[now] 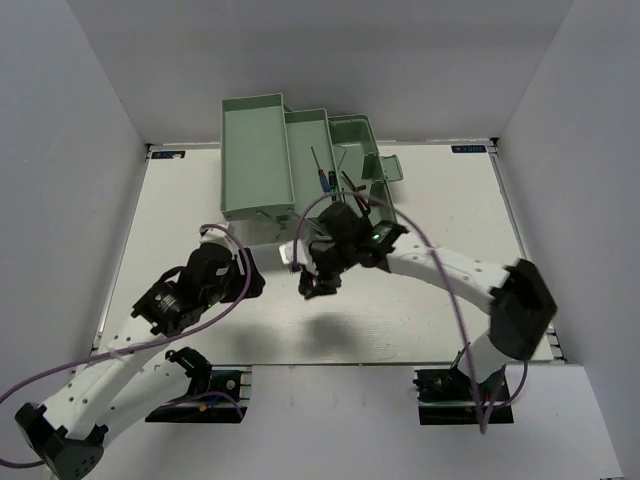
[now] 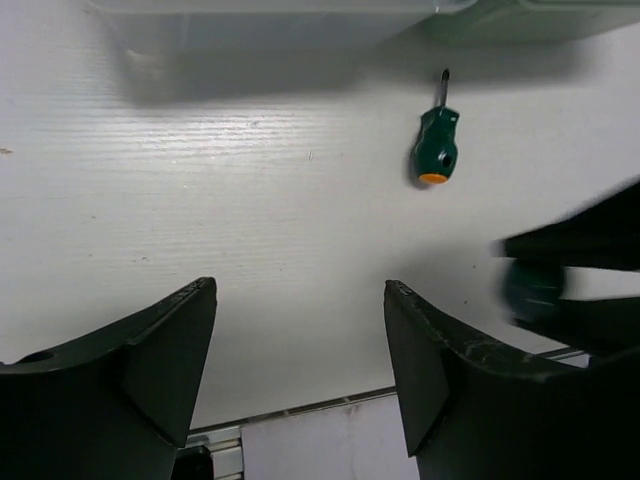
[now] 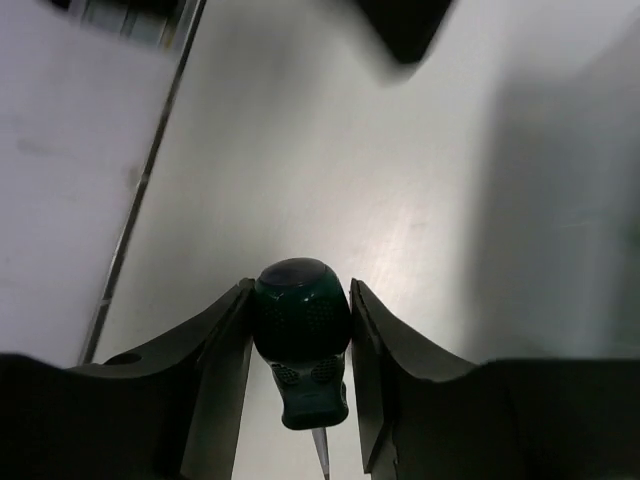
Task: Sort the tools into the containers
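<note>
My right gripper moves outward next over the bare bottom of the empty tray, to its left in the top view, and releases the screwdriver.
My right gripper is shut on a stubby green-handled screwdriver, held by its handle above the table, tip pointing back toward the wrist. In the right wrist view the gripper has both fingers pressed on the handle. A second stubby green screwdriver with an orange end lies on the table near the toolbox's edge. My left gripper is open and empty, and in the top view it hovers left of the right one. The mint-green toolbox trays stand at the back. A slim blue-handled screwdriver and thin dark tools lie in the middle tray.
The toolbox base sits right of the trays. The right arm crosses the table from the right. In the left wrist view the right gripper shows blurred at the right edge. White walls enclose the table.
</note>
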You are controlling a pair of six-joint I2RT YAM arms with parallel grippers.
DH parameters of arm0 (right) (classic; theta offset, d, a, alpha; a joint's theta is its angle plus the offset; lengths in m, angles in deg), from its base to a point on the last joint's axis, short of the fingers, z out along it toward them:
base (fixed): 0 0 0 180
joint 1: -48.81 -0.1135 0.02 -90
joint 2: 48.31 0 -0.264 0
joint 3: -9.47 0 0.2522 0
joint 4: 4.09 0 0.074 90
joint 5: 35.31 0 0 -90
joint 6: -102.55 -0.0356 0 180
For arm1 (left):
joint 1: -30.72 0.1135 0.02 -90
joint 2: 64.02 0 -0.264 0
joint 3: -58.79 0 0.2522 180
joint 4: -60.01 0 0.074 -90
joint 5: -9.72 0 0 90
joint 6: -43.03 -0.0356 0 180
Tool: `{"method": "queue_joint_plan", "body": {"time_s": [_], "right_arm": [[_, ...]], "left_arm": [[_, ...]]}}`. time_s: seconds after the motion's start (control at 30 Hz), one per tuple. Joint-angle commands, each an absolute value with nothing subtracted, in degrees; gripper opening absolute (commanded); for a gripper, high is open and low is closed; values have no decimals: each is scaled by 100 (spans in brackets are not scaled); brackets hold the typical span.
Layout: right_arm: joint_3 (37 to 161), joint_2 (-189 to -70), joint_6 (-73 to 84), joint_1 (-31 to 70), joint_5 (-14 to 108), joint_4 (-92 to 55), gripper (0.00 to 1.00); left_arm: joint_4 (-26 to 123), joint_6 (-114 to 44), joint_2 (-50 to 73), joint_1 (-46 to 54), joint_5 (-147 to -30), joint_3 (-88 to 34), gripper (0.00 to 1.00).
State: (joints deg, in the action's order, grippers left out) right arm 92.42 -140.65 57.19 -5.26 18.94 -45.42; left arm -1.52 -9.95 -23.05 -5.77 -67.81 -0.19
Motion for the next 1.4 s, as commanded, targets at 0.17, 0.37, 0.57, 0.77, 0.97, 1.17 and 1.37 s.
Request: {"method": "queue_joint_plan", "body": {"time_s": [0.17, 0.37, 0.57, 0.77, 0.97, 1.17, 1.37], "right_arm": [[11734, -13416, 5184, 168, 3232, -4644, 0], [13647, -14831, 4685, 757, 3167, -4210, 0], [15410, -16643, 3885, 846, 2235, -3606, 0], [15367, -17180, 3400, 811, 2050, -3033, 0], [14551, -16637, 2820, 925, 2068, -2479, 90], [13611, -15452, 2152, 1303, 2410, -2172, 90], [11582, -14133, 1773, 2067, 2314, -1943, 90]], "left_arm": [[1591, -1612, -1675, -637, -7825, 731, 78], [2347, -1963, -981, -813, -8028, 680, 86], [2533, -2165, 285, -1234, -7713, 56, 90], [2480, -2008, 1050, -1700, -6958, -463, 94], [2489, -1806, 1753, -2096, -6621, -831, 95], [2366, -1805, 2597, -2457, -6147, -1455, 96], [2287, -1744, 3476, -2509, -5831, -1843, 96]]}}
